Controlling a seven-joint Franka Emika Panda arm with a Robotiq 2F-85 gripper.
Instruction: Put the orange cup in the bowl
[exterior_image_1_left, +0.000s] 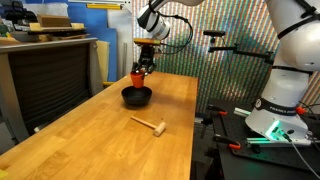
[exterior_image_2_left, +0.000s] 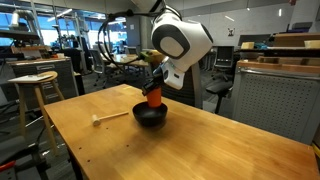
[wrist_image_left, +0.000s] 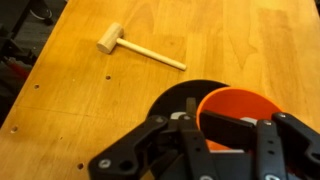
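The black bowl's open inside is just below my gripper and the hanging cup, so next my gripper will lower the cup down into it and let go of the cup's rim.
The orange cup (exterior_image_1_left: 139, 76) hangs upright in my gripper (exterior_image_1_left: 144, 68), just above the black bowl (exterior_image_1_left: 137, 96) on the wooden table. It shows in both exterior views, cup (exterior_image_2_left: 153, 97) over bowl (exterior_image_2_left: 151, 117). In the wrist view my gripper (wrist_image_left: 228, 135) is shut on the cup's rim (wrist_image_left: 240, 105), one finger inside and one outside. The bowl (wrist_image_left: 180, 98) lies under the cup, partly hidden by it.
A small wooden mallet (exterior_image_1_left: 150, 125) lies on the table (exterior_image_1_left: 90, 140) near the bowl, also seen in an exterior view (exterior_image_2_left: 108, 118) and the wrist view (wrist_image_left: 135, 49). A wooden stool (exterior_image_2_left: 35, 85) stands beside the table. My own base (exterior_image_1_left: 280, 100) stands off the table's side.
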